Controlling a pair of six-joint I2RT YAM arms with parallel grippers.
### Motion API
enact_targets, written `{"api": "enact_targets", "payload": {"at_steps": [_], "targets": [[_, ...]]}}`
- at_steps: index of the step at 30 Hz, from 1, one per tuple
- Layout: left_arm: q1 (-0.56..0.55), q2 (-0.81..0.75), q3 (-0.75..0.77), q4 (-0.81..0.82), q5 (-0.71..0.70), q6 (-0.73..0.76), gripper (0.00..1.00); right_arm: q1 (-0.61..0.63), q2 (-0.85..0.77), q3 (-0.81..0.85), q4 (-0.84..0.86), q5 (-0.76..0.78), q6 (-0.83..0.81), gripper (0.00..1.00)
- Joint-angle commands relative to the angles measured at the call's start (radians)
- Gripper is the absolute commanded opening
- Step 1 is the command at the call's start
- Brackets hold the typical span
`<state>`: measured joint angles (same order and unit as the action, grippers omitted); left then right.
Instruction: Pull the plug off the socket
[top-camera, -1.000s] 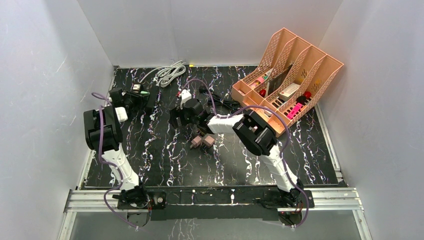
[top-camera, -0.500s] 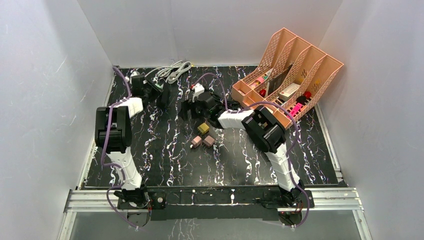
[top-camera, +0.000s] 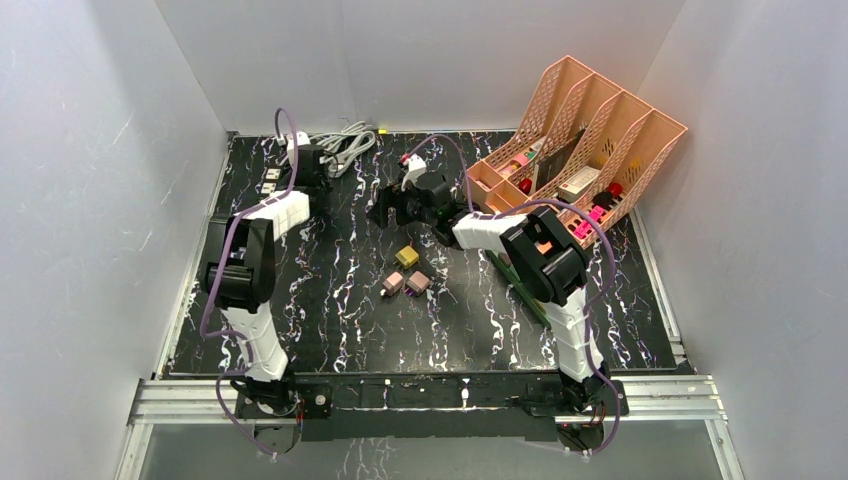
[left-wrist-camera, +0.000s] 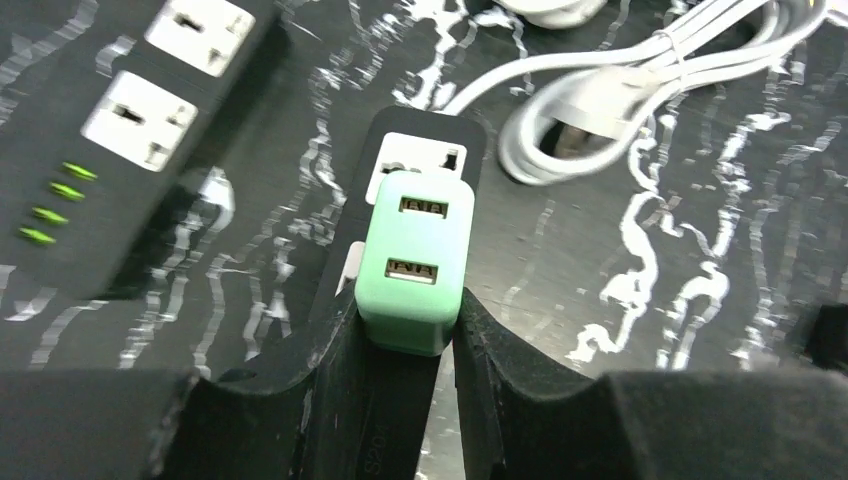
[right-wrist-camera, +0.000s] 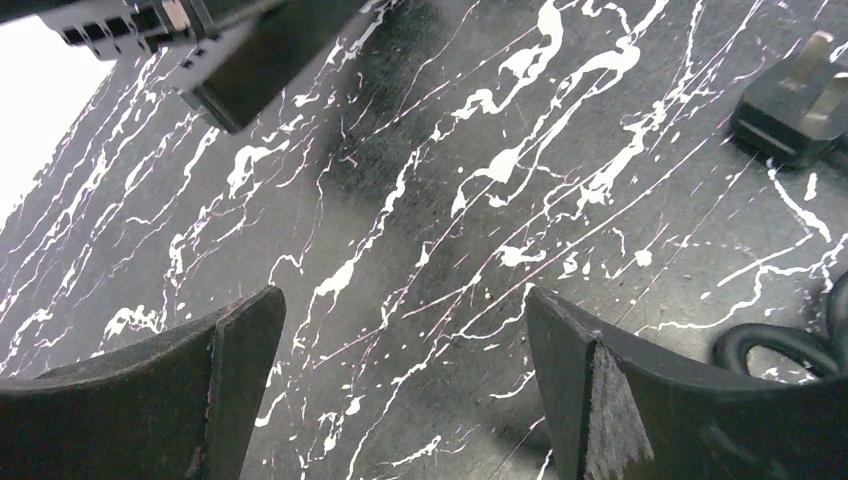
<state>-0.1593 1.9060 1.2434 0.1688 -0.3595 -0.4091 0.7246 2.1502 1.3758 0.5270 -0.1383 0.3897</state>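
The tabletop next to the small blocks is empty, so my left gripper will next rise off the socket strip (left-wrist-camera: 425, 150), move back and go down to let go of the plug there.
A mint-green USB plug (left-wrist-camera: 417, 262) is held above a narrow black socket strip (left-wrist-camera: 425, 150) whose white outlet shows just beyond it. My left gripper (left-wrist-camera: 408, 306) is shut on the plug's near end, one finger pressed on each side. In the top view the left gripper (top-camera: 305, 165) is at the back left by the white cable, and the plug is hidden under it. My right gripper (right-wrist-camera: 405, 330) is open and empty over bare table; in the top view the right gripper (top-camera: 392, 208) is at the back centre.
A second black power strip (left-wrist-camera: 130, 120) with green USB ports lies left of the socket. A coiled white cable (left-wrist-camera: 600, 110) lies behind. A loose black plug (right-wrist-camera: 795, 100) lies right of my right gripper. A peach file rack (top-camera: 575, 150) stands back right. Small blocks (top-camera: 405, 272) lie mid-table.
Both arms have reached toward the back of the table. The left gripper moved from the left side up to the socket strip by the white cable; the right gripper moved back and right.
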Motion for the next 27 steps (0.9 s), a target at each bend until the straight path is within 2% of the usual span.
{"api": "enact_targets", "payload": {"at_steps": [1, 2, 3, 4, 5, 6, 8, 10, 11, 13, 15, 19, 21, 24, 27], "targets": [[0.013, -0.064, 0.053, -0.001, -0.19, 0.155, 0.0, 0.002, -0.053, -0.021, 0.062, -0.035, 0.012, 0.98], [0.065, -0.082, 0.037, 0.006, 0.007, 0.078, 0.0, 0.001, -0.048, -0.02, 0.062, -0.043, 0.013, 0.98], [0.129, -0.099, 0.014, 0.023, 0.105, 0.015, 0.0, 0.001, -0.044, -0.016, 0.062, -0.053, 0.014, 0.98], [0.183, -0.114, -0.008, 0.085, 0.311, -0.027, 0.0, 0.002, -0.038, -0.014, 0.062, -0.066, 0.017, 0.98], [0.22, -0.123, -0.017, 0.11, 0.403, -0.044, 0.0, 0.002, -0.035, -0.013, 0.06, -0.075, 0.02, 0.98], [0.23, -0.124, 0.0, 0.095, 0.408, -0.015, 0.0, 0.003, -0.03, -0.01, 0.06, -0.081, 0.022, 0.98], [0.197, -0.124, 0.059, 0.021, 0.28, 0.11, 0.0, 0.003, -0.021, -0.003, 0.058, -0.086, 0.027, 0.98], [0.181, -0.137, 0.07, 0.009, 0.178, 0.145, 0.0, 0.003, -0.014, 0.005, 0.055, -0.087, 0.03, 0.98], [0.21, -0.147, 0.056, 0.026, 0.223, 0.112, 0.0, 0.003, -0.008, 0.008, 0.052, -0.09, 0.032, 0.98], [0.295, -0.159, 0.014, 0.097, 0.441, 0.005, 0.0, 0.004, -0.004, 0.017, 0.049, -0.102, 0.034, 0.97], [0.308, -0.164, 0.027, 0.102, 0.492, 0.024, 0.0, 0.003, -0.004, 0.021, 0.032, -0.113, 0.027, 0.97], [0.227, -0.189, 0.084, 0.019, 0.522, 0.149, 0.0, 0.003, -0.017, 0.021, -0.053, -0.079, 0.0, 0.95], [0.173, -0.197, 0.089, -0.012, 0.599, 0.136, 0.0, 0.003, -0.055, -0.032, -0.042, -0.052, -0.001, 0.95], [0.07, -0.2, 0.08, -0.091, 0.644, 0.131, 0.0, 0.001, -0.16, -0.164, 0.017, -0.002, -0.006, 0.96], [0.037, -0.206, 0.074, -0.164, 0.719, 0.066, 0.0, -0.037, -0.307, -0.28, 0.014, -0.031, 0.023, 0.97]]}}
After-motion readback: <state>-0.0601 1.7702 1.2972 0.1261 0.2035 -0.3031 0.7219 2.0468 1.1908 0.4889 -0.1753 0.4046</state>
